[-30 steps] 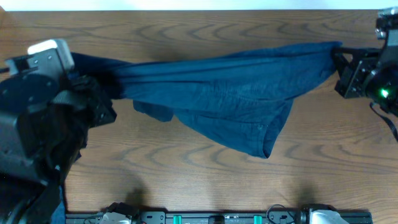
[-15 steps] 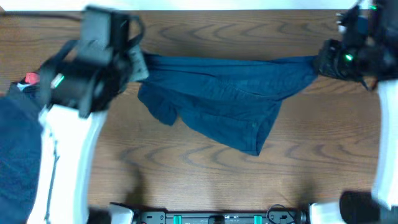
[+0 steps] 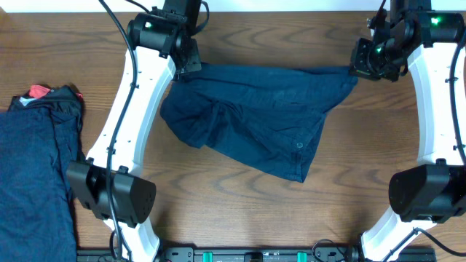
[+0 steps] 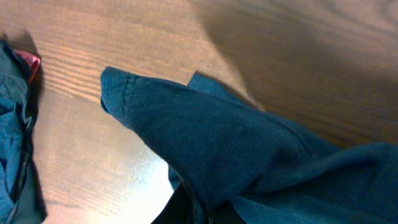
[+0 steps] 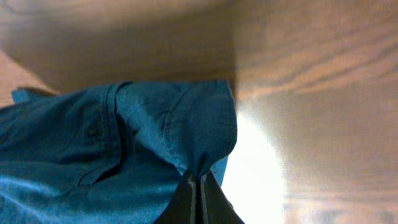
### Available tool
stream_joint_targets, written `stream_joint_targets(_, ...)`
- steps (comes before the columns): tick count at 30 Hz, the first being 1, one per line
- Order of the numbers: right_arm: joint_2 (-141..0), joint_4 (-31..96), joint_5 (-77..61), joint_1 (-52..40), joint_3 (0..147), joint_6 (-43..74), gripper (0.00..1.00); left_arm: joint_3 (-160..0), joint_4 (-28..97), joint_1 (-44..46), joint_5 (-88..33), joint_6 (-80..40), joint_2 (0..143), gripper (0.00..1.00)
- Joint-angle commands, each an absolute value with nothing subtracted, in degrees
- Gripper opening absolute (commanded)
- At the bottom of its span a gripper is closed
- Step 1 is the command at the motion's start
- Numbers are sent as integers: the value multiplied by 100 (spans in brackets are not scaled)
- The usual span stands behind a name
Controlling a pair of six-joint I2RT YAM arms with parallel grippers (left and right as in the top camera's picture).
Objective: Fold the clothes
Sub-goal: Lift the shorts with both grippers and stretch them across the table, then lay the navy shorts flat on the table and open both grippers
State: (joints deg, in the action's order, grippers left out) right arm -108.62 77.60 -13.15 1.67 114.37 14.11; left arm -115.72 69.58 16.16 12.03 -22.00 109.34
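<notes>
Bare table by the heap lies to its left in the overhead view, so next my left gripper should lift the shorts' corner that way to stretch the wrinkles and release.
Navy-blue shorts [image 3: 258, 116] lie spread across the middle of the wooden table, wrinkled, with their far edge stretched between the two grippers. My left gripper [image 3: 188, 67] is shut on the shorts' far left corner; the cloth [image 4: 261, 149] drapes over its jaws in the left wrist view. My right gripper [image 3: 355, 69] is shut on the far right corner; the pinched fold [image 5: 199, 149] shows in the right wrist view. Another navy garment [image 3: 36, 167] lies in a heap at the table's left edge.
A bit of red cloth [image 3: 38, 91] pokes out at the top of the left heap. It also shows in the left wrist view [image 4: 31, 65]. Bare wooden table [image 3: 240, 211] lies in front of the shorts. A black rail [image 3: 255, 255] runs along the near edge.
Both arms have swung toward the far side of the table with the shorts in hand. The cloth has moved back and settled lower, its near part now resting on the table.
</notes>
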Motion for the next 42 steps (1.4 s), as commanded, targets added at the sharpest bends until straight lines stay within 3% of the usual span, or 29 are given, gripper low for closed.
stream_joint_targets(1,-10822,7555,-1203,224,11472,1455,1,-11611,6812,1562,1402,-2049,10665,6)
stream_joint_targets(11,-10822,6252,-1197,283,11686,1413,1,-11618,5553,1544,1811,-1538,10202,6)
stream_joint_targets(24,-10822,6018,-1441,495,13692,1002,1,-12053,4668,873,1881,-1350,9754,6)
stream_joint_targets(42,-11778,9539,-1546,-67,13590,803,1,-12046,8678,845,-91,-1354,9935,8)
